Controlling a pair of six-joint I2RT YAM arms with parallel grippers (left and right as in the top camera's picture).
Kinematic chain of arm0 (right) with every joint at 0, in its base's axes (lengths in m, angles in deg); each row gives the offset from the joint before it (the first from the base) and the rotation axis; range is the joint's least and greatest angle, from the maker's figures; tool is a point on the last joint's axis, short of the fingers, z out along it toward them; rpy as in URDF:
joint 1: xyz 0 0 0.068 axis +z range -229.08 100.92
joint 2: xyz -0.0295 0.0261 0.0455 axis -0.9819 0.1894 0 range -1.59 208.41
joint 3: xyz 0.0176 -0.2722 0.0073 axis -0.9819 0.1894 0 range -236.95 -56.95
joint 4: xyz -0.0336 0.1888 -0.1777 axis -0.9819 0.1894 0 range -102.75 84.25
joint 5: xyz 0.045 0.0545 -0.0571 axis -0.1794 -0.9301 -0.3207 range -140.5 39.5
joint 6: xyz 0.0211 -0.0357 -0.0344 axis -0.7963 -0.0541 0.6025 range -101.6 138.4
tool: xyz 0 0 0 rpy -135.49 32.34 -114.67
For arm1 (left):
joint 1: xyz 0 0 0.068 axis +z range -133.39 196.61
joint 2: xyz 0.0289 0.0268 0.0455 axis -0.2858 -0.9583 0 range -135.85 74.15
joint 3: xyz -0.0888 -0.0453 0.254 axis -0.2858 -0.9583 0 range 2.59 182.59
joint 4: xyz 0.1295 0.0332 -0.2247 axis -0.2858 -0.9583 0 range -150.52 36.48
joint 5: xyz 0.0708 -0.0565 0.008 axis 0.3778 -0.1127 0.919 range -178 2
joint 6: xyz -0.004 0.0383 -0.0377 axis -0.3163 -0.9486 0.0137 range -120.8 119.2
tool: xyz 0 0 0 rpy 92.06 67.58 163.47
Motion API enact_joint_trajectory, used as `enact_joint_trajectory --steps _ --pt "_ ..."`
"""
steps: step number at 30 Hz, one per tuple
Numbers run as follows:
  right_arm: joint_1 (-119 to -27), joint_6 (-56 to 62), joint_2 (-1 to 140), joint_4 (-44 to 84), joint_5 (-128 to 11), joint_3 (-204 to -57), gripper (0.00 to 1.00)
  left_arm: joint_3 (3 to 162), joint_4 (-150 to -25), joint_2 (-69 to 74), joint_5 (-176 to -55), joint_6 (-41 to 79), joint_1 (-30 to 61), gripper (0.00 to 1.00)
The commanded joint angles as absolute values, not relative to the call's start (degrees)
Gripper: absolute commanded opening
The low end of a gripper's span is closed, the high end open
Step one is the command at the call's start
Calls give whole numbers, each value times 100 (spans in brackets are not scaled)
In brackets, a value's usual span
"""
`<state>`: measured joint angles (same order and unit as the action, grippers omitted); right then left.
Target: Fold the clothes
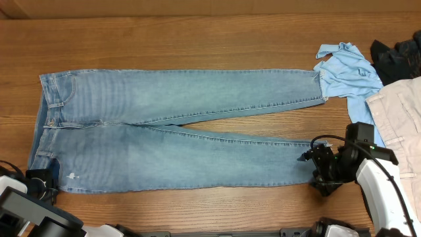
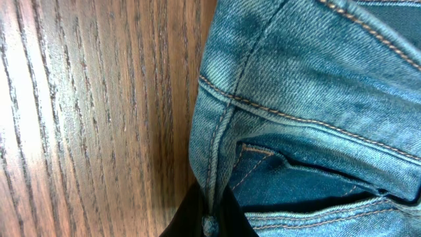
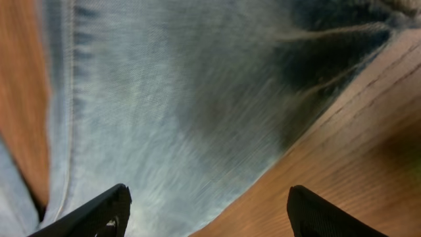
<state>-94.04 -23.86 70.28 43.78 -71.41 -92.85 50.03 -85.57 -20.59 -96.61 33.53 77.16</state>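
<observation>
My right gripper needs to lower astride the edge of the jeans' near leg beside the frayed hem and close, as that edge lies between its open fingers.
The light-wash denim jeans [image 1: 177,131] lie flat across the wooden table, waistband at the left and frayed hems at the right. My left gripper [image 1: 43,179] sits at the near corner of the waistband and is shut on a pinched fold of the jeans' edge [image 2: 217,197]. My right gripper [image 1: 316,172] is at the near leg's hem, open, with its fingers [image 3: 207,214] spread over the hem cloth [image 3: 171,99] and the bare wood.
A sky-blue T-shirt [image 1: 348,72] lies at the far right by the far leg's hem. Beige trousers [image 1: 398,118] and a dark garment [image 1: 398,56] lie at the right edge. The table [image 1: 197,39] is brown wood.
</observation>
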Motion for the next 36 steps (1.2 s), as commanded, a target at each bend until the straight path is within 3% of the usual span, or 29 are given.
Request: enact_joint_trajectory --steps 1,10,19,34,36 --pt "-9426 -2698 7151 4070 -7009 -8959 79 4872 -8623 -2258 -10008 3239 7694 4" --pt "-9426 -2860 7168 3746 -6411 -8691 68 4872 -8651 -2258 -10008 3239 7694 5" --pt "-9426 -2987 7173 3596 -6201 -8691 35 4872 -8667 -2258 -10006 3237 7694 5" --pt "-9426 -3103 7173 3366 -6255 -8295 33 4872 -8667 -2258 -10004 3235 7694 5" --pt "-9426 -3118 7173 3255 -6269 -8269 26 4872 -8667 -2258 -10004 3235 7694 5"
